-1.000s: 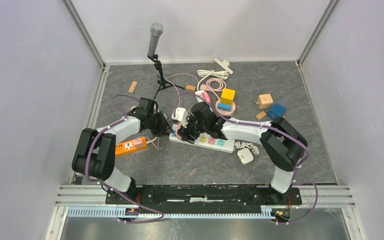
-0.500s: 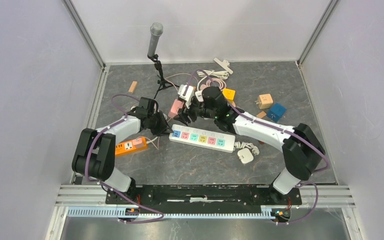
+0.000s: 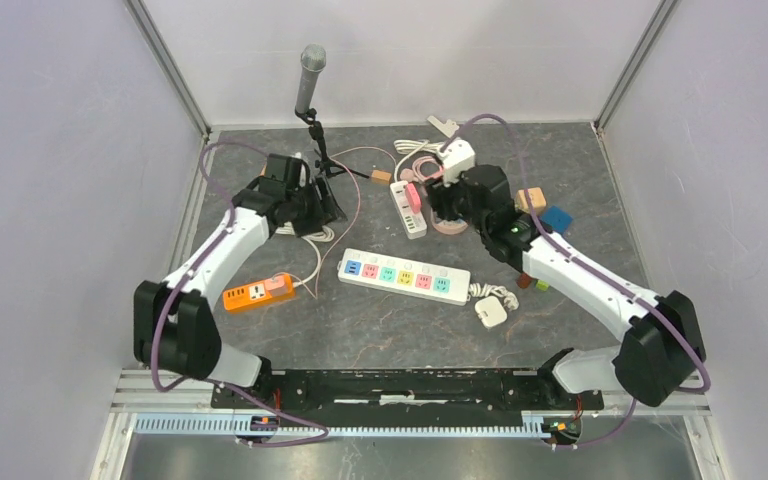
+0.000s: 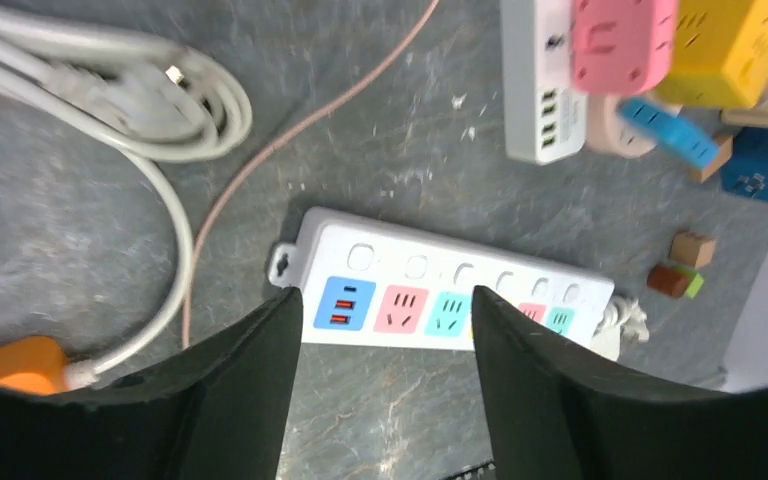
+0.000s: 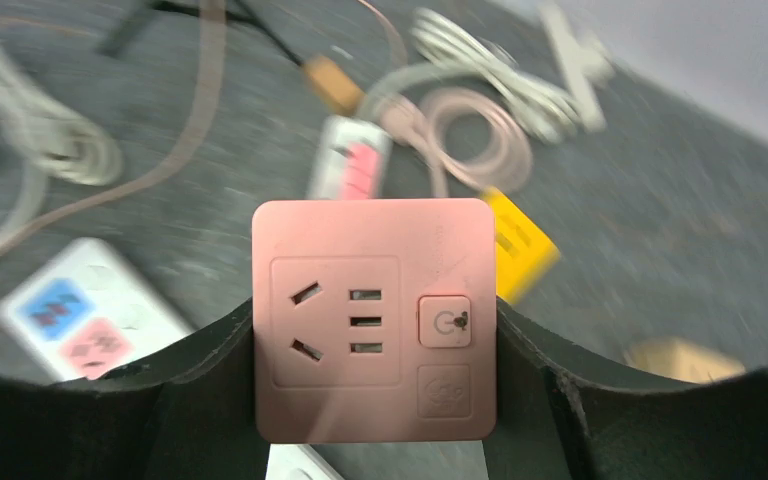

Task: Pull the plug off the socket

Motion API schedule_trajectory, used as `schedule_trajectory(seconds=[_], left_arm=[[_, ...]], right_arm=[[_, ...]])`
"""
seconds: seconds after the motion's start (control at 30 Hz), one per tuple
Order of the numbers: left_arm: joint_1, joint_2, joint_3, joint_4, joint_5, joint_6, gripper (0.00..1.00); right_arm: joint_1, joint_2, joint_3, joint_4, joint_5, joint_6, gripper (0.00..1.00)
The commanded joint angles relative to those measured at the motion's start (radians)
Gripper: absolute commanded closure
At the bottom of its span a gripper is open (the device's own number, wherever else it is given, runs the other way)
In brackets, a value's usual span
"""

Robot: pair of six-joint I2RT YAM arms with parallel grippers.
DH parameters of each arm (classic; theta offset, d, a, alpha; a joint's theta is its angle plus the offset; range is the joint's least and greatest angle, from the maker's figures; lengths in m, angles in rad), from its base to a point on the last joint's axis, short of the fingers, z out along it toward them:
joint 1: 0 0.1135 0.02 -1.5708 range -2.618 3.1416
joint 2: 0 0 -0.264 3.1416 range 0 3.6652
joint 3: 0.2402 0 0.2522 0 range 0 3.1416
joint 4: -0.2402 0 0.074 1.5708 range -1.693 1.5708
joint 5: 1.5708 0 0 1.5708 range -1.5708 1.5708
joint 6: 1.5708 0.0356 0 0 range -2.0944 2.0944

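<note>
Every outlet of the power strip is bare. My right gripper will next move back and down onto the clear tabletop between the power strip and the blue cube to let go of the plug.
The socket is a white power strip (image 3: 404, 276) with coloured outlets, lying flat mid-table with every outlet showing bare; it also appears as the strip (image 4: 440, 295) below the left fingers. The plug is a pink cube adapter (image 5: 373, 320), and my right gripper (image 5: 373, 330) is shut on its two sides. It hangs in the air as the pink plug (image 3: 412, 195), well behind the strip, at my right gripper (image 3: 428, 192). My left gripper (image 4: 385, 295) is open with nothing between its fingers, raised above the strip's left end, at the back left as the left gripper (image 3: 322, 208).
A microphone stand (image 3: 310, 75) rises at the back. Another white strip (image 3: 407, 212), yellow (image 4: 725, 45), blue (image 3: 553, 218) and tan (image 3: 530, 198) cubes and coiled cables (image 3: 425, 150) crowd the back right. An orange strip (image 3: 258, 291) lies left, a white charger (image 3: 491, 312) right.
The right gripper pulled the pink plug up off the strip and carried it to the back right. The left gripper opened and drew back and left, away from the strip.
</note>
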Motion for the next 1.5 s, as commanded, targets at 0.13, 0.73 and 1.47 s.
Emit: schedule_trajectory(seconds=[0.13,0.73,1.47], left_arm=[[0.001,-0.201,0.175,-0.148,-0.372,0.21,0.09],[0.003,-0.38,0.118,-0.13,-0.472,0.231,0.0],[0.003,-0.372,0.075,-0.067,-0.174,0.285,0.0]], right_arm=[[-0.111,-0.172,-0.208,-0.169,0.41,0.196,1.0],[-0.243,0.071,-0.178,-0.38,0.268,0.32,0.97],[-0.243,-0.073,-0.195,-0.229,0.087,0.137,0.03]])
